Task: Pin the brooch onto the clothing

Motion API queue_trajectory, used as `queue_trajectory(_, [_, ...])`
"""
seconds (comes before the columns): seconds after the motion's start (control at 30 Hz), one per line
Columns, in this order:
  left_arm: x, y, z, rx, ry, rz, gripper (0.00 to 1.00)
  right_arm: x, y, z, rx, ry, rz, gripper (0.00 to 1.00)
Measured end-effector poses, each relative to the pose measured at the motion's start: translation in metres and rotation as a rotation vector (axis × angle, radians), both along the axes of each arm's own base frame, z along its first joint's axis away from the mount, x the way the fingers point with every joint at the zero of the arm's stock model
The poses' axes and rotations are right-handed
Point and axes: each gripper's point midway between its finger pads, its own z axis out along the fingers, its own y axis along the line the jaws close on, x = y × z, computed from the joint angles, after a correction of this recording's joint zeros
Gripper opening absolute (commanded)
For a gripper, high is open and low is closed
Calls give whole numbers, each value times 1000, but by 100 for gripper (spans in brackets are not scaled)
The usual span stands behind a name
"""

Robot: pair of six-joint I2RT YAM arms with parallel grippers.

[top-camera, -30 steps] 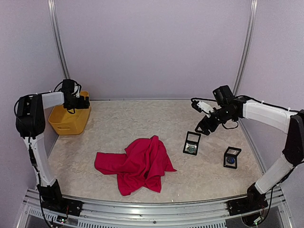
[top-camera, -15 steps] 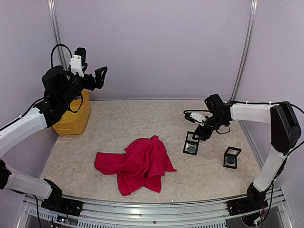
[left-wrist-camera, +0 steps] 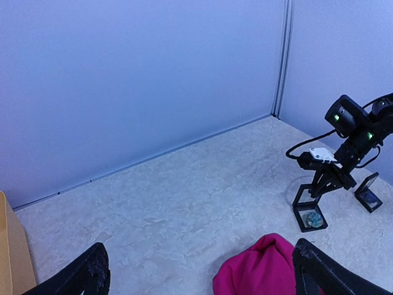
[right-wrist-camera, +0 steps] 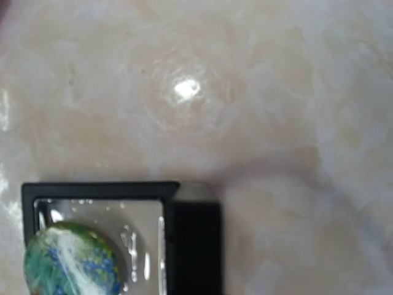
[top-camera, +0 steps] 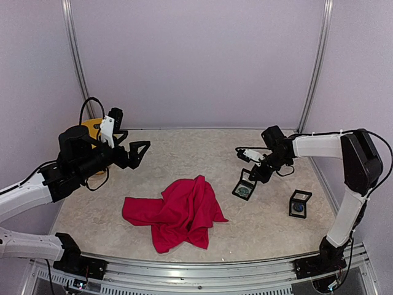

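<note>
My right gripper should next move outward to the clear tabletop near the back wall and release the black frame there.
The clothing (top-camera: 178, 212) is a crimson T-shirt lying crumpled on the table, front of centre; its top fold also shows in the left wrist view (left-wrist-camera: 264, 270). The brooch (right-wrist-camera: 70, 261), round and green-blue, sits inside a small black display frame (top-camera: 244, 186) to the right of the shirt. My right gripper (top-camera: 250, 174) is shut on that frame's top edge, and the frame leans. My left gripper (top-camera: 132, 147) hangs open above the table, left of the shirt and apart from it, with nothing between its fingers (left-wrist-camera: 92, 273).
A second black frame (top-camera: 299, 204) with a blue piece stands further right, near the table's edge. A yellow tub (top-camera: 91, 126) sits at the back left, mostly hidden behind my left arm. Walls close in the back and both sides.
My left arm swung up from the yellow tub, then right over the table. My right gripper came down onto the frame and closed; the frame now leans.
</note>
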Motion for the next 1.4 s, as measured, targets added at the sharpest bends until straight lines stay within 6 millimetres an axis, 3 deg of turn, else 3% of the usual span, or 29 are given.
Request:
queue_trajectory(0.13, [-4,4,9,-44,-1,11,98,5,-1,3,4,-4,-26,0])
queue_trajectory(0.3, [-3,7,-11,-40,62,32,98,36,-15,15,28,-26,-137,0])
queue_trajectory(0.47, [2,6,-29,-29,126,53,99,81,-64,19,21,-42,-345,0])
queue_trajectory(0.7, [9,3,-61,38,203,70,99,131,-124,6,-9,-24,-561,0])
queue_trajectory(1.0, [12,3,-70,66,221,79,99,188,-195,17,-6,-74,-813,0])
queue_trajectory(1.2, [14,1,-83,90,248,80,99,220,-212,15,-5,-89,-846,0])
queue_trajectory(1.3, [14,1,-84,94,249,79,99,222,-215,6,-16,-64,-854,0])
queue_trajectory(1.33, [14,1,-84,94,250,79,99,222,-216,7,-13,-61,-857,3])
queue_trajectory(1.4, [14,0,-85,96,252,76,99,222,-219,8,-8,-56,-866,21])
